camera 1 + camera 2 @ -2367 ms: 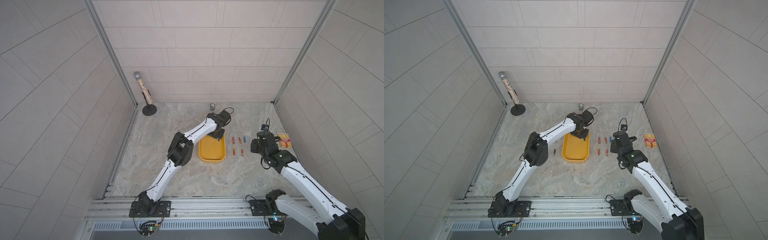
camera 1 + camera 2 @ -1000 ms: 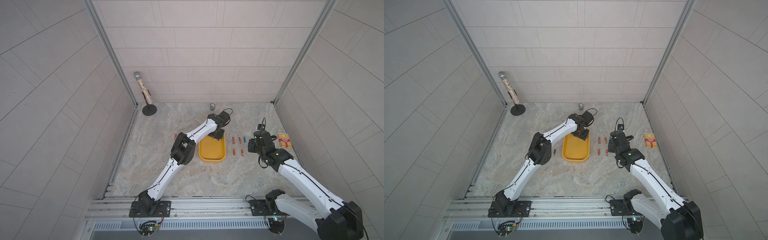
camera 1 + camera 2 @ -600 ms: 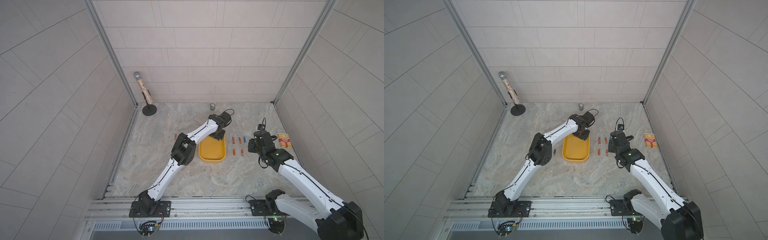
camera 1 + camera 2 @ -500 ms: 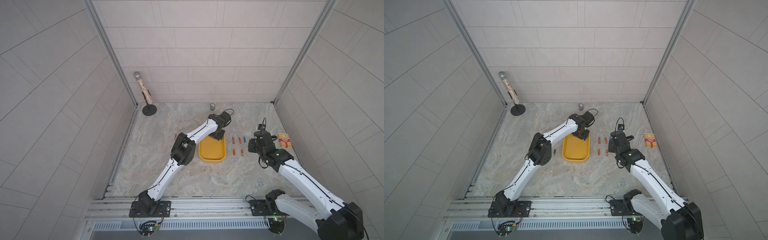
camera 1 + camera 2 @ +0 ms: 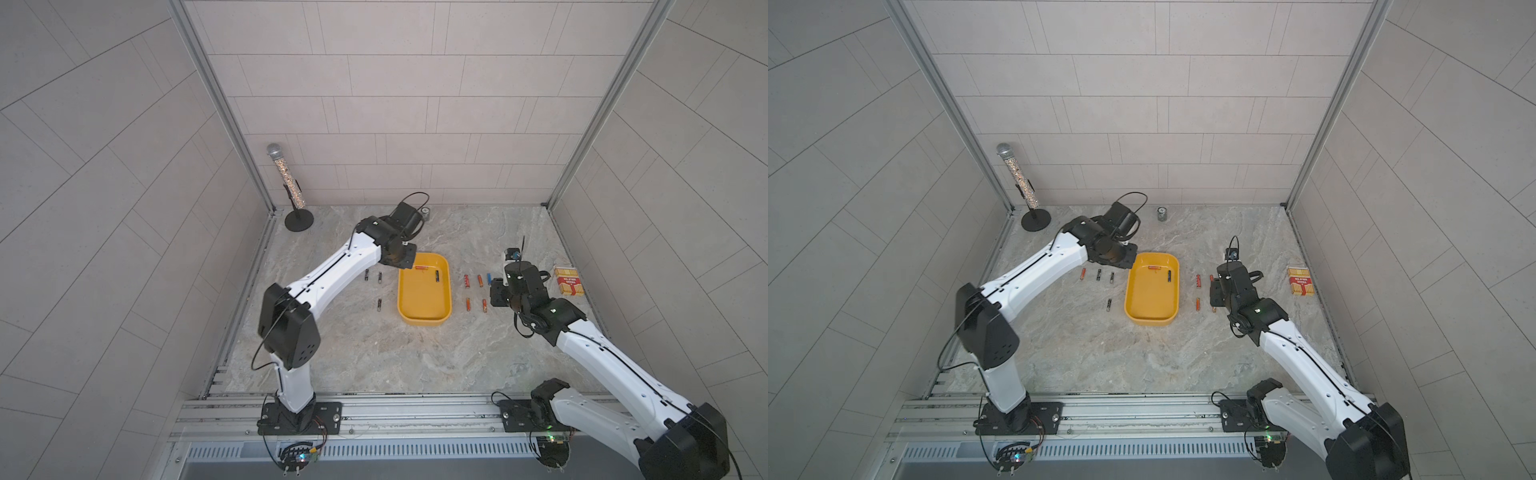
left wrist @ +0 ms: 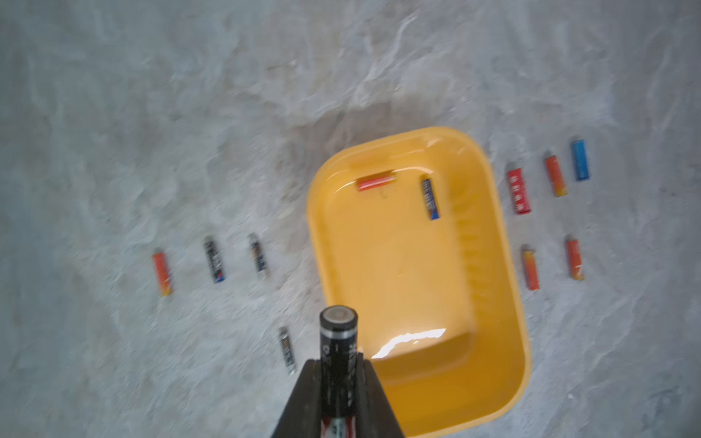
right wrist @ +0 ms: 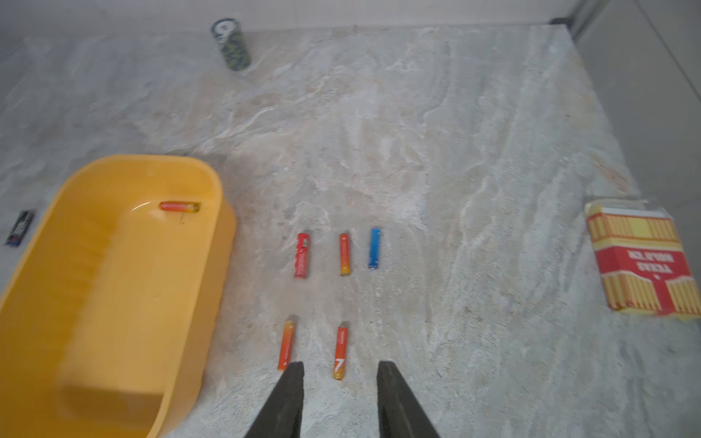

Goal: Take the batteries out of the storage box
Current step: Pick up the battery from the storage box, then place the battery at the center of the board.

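Observation:
Next, my left gripper moves back and down to the clear tabletop [image 6: 242,360] beside the nearmost dark battery and releases the black battery [image 6: 338,333] there.
The yellow storage box [image 5: 424,309] [image 6: 417,265] lies mid-table. Two batteries rest at its far end, an orange-red one [image 6: 376,181] and a dark blue-black one [image 6: 430,198]. My left gripper [image 6: 337,364] hovers over the box's far left corner and is shut on a black battery [image 6: 338,333] that sticks out past the fingertips. Several batteries [image 6: 214,259] lie left of the box, and several more [image 7: 343,253] lie to its right. My right gripper [image 7: 340,366] is open high above the table, with an orange battery [image 7: 340,350] lying well below, seen between its fingers.
A small silver can [image 5: 1161,214] stands at the back wall. A red-and-yellow striped packet [image 5: 568,281] lies by the right wall. A microphone on a round black stand [image 5: 291,187] occupies the back left corner. Tiled walls close in three sides.
My left gripper's jaws have closed on a black battery and lifted it out of the box. The right gripper has shifted left toward the laid-out batteries, and its jaws have widened a little.

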`<state>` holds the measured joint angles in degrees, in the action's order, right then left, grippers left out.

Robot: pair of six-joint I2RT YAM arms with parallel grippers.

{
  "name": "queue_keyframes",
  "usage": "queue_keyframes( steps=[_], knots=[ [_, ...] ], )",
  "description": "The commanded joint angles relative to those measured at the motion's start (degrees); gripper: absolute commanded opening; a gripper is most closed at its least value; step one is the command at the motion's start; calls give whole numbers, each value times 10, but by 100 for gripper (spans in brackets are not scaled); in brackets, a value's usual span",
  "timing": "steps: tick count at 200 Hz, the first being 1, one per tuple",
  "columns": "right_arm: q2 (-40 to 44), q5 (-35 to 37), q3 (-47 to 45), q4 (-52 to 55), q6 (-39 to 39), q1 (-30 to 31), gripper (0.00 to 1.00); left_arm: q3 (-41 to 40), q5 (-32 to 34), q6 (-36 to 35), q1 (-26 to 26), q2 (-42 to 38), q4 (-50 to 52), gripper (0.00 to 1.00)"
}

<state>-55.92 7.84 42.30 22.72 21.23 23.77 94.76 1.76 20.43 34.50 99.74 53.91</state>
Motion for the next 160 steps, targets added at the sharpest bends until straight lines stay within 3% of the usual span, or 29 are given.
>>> queue_keyframes(
  steps=[1, 37, 62, 116, 160],
  knots=[
    [6, -52, 9, -35, -52, 50, 42, -109, 15, 9, -42, -50, -13, 3],
    [-45, -105, 15, -95, -81, 148, 56, -258, 16, 10, -70, -105, -43, 3],
    [-129, -150, 70, -85, -52, 155, 60, -321, 4, 15, -74, -100, -84, 3],
    [-211, -119, 136, -49, -29, 155, 61, -322, 12, 10, -75, -25, -124, 3],
    [-218, -63, 137, -10, -31, 155, 61, -313, 4, 6, -74, 25, -141, 2]
  ],
)
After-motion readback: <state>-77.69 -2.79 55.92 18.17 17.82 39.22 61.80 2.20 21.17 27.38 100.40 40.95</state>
